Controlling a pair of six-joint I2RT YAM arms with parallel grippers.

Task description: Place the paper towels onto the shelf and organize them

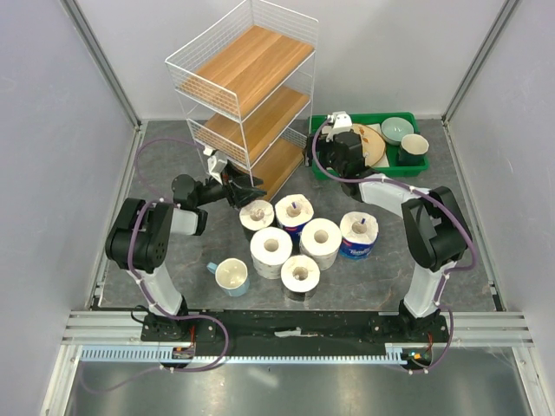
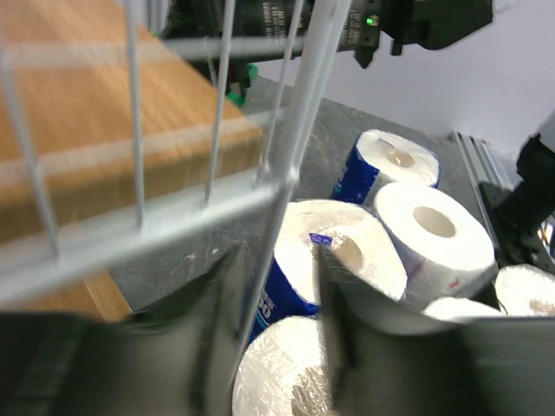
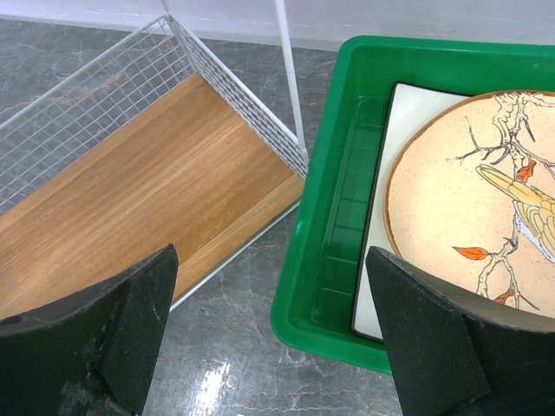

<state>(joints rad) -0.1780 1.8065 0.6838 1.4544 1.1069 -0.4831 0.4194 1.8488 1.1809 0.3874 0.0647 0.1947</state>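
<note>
I will move my right gripper's fingers outward around the shelf post by the tray next, as my left gripper straddles the opposite post.
Several paper towels stand clustered mid-table: two large rolls (image 1: pixel 271 251) (image 1: pixel 320 243), two blue-wrapped rolls (image 1: pixel 293 211) (image 1: pixel 358 234) and two smaller dark-wrapped rolls (image 1: pixel 257 214) (image 1: pixel 300 276). The shelf (image 1: pixel 251 78) stands behind them with bare boards. My left gripper (image 1: pixel 247 192) is at the shelf's front bottom corner. In the blurred left wrist view its jaws (image 2: pixel 277 329) are slightly apart with a shelf wire (image 2: pixel 295 139) running between them, above a blue-wrapped roll (image 2: pixel 347 260). My right gripper (image 1: pixel 319 160) (image 3: pixel 269 347) is open and empty between the shelf's bottom board (image 3: pixel 147 199) and the tray.
A green tray (image 1: pixel 323 169) (image 3: pixel 329 260) with a plate (image 3: pixel 468 199), bowl and cup sits at the back right. A pale cup with a blue handle (image 1: pixel 231 276) stands left of the rolls. Grey walls close in both sides.
</note>
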